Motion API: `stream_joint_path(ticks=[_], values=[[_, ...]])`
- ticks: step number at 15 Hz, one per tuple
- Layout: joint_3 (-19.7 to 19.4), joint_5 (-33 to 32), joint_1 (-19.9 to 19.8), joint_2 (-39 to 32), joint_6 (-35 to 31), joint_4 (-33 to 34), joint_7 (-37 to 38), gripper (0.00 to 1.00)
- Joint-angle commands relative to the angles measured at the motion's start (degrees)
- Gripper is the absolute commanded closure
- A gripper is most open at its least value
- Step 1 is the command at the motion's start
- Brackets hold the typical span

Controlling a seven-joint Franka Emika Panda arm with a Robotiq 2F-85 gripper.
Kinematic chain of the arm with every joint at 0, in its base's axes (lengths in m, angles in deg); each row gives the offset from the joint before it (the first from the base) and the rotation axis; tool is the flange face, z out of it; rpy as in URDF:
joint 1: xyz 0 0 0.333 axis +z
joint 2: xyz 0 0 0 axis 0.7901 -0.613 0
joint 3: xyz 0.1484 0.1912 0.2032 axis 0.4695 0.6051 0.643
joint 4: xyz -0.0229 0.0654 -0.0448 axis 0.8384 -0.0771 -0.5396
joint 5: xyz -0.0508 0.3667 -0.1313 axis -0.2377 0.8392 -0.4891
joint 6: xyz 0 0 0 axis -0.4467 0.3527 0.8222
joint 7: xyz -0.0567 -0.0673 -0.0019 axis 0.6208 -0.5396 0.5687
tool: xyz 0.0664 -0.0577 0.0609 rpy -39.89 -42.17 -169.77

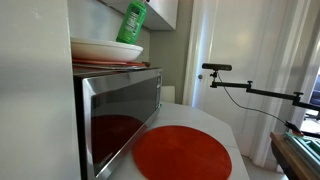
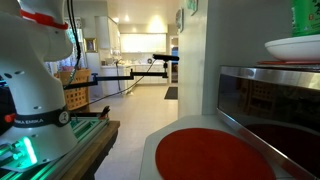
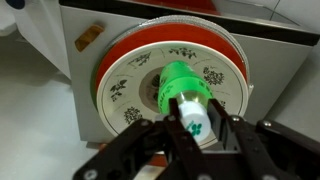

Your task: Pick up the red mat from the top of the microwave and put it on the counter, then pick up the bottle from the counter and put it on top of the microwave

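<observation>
My gripper moves down a little next and releases the bottle upon the patterned white plate, since the plate lies below my gripper, close under the bottle's base.
The green bottle (image 3: 178, 88) with a white cap stands tilted over the patterned white plate (image 3: 125, 85) on top of the microwave (image 1: 120, 110). My gripper (image 3: 194, 116) is shut on the bottle's neck, one finger on each side. Both exterior views show the bottle (image 1: 132, 22) (image 2: 306, 15) just above the plate (image 1: 105, 50) (image 2: 295, 48), and I cannot tell whether they touch; the gripper is out of frame there. A red mat (image 1: 182, 155) (image 2: 215, 155) lies flat on the counter in front of the microwave. A red disc (image 3: 110, 50) lies under the plate.
Wall cabinets (image 1: 165, 10) hang close above the microwave top. The white counter (image 1: 225, 125) ends just beyond the mat. My robot base (image 2: 35, 90) stands beside the counter. A camera on a boom (image 1: 215, 68) reaches in from the room side.
</observation>
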Motion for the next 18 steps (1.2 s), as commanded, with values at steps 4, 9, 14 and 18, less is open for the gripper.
stream_joint_path(ticks=[4,9,14,18], values=[[-0.3,0.5,-0.4,-7.4,6.0,10.8,3.7,0.91],[-0.7,0.3,-0.4,-10.3,8.4,14.6,5.5,0.91],[-1.0,-0.2,-0.2,-13.0,10.4,17.6,7.4,0.91],[-1.2,-0.3,-0.3,-14.4,11.5,19.4,8.0,0.91]])
